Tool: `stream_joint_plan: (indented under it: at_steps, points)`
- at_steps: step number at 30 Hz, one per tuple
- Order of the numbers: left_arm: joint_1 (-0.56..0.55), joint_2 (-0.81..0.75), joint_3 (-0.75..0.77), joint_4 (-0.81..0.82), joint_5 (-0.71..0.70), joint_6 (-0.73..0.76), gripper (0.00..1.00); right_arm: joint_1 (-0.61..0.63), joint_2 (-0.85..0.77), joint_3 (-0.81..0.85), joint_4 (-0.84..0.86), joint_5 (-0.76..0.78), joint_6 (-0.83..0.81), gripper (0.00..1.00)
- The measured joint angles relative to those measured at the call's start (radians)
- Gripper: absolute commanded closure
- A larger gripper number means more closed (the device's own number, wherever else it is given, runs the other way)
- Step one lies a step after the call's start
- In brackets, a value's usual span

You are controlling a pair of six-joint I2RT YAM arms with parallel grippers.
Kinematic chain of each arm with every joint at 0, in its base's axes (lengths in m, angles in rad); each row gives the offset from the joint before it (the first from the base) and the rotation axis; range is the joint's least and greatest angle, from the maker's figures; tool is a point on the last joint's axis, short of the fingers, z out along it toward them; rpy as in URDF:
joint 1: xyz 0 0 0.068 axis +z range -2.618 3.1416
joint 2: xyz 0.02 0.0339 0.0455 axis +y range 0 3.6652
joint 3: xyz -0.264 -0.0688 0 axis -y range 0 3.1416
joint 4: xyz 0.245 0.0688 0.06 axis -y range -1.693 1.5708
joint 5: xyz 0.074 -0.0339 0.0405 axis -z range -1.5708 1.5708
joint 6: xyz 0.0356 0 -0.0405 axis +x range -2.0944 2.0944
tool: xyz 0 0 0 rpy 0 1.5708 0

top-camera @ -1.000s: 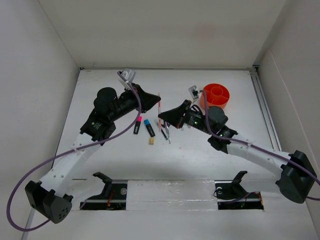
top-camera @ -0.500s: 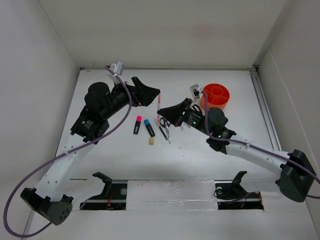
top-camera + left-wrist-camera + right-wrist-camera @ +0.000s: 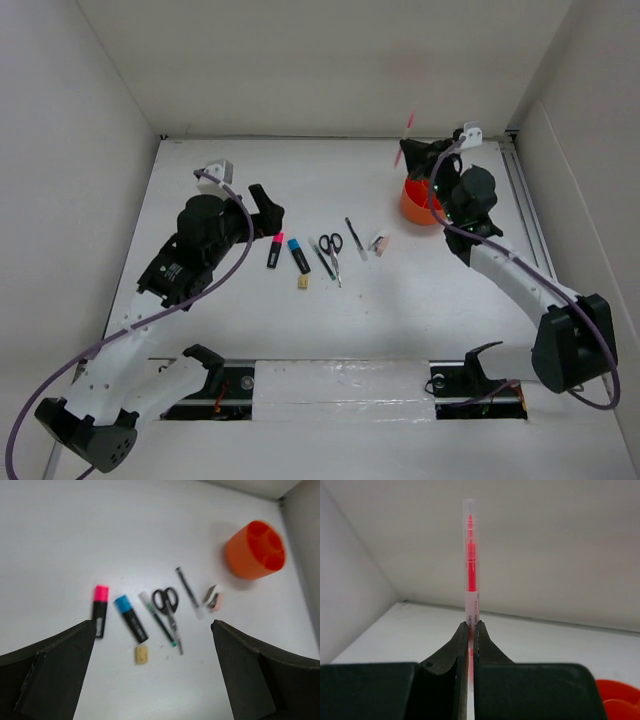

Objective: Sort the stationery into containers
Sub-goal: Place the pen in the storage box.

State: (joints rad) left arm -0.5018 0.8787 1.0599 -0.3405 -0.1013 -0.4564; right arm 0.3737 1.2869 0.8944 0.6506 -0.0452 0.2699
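Note:
My right gripper lowers toward the right in its wrist view next and releases the pen, as the orange container's opening [image 3: 420, 190] [image 3: 620, 704] lies below it on that side.
My right gripper [image 3: 415, 155] is shut on a thin pink pen [image 3: 405, 138], held above the far rim of the round orange container [image 3: 410, 207]. In the right wrist view the pen [image 3: 470, 555] sticks straight up out of the shut gripper [image 3: 471, 625]. My left gripper [image 3: 265, 205] is open and empty, left of the stationery row. In its own view the open gripper [image 3: 153, 623] frames a pink highlighter [image 3: 100, 611], a blue highlighter [image 3: 131, 625], a yellowish eraser [image 3: 141, 654], scissors [image 3: 167, 605], a dark pen [image 3: 157, 620], a grey pen [image 3: 187, 587] and a whitish eraser [image 3: 214, 599].
White walls close in the table on the left, back and right. A metal rail [image 3: 527, 200] runs along the right edge just beyond the orange container. The arm bases and their mounts [image 3: 340, 385] line the near edge.
My left gripper opened, let go of the pink pen and pulled back to the left. My right arm carried the pen from mid-table to above the orange container.

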Motion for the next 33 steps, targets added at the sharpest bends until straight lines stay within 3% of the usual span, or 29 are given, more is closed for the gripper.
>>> stream_joint_plan:
  at_steps: [6,14,22,33]
  points:
    - [0.0,-0.039,-0.138,-0.079,-0.072,0.026,0.0,-0.214,0.129,0.035,0.064,-0.07,-0.092,1.0]
    - [0.0,-0.106,-0.138,-0.066,-0.119,0.03,0.0,-0.436,0.312,0.062,0.189,-0.388,-0.109,1.0]
    - [0.0,-0.095,-0.138,-0.06,-0.096,0.038,0.0,-0.466,0.436,0.088,0.243,-0.539,-0.095,1.0]
    - [0.0,-0.095,-0.138,-0.053,-0.062,0.05,0.0,-0.481,0.503,0.054,0.368,-0.578,-0.015,1.0]
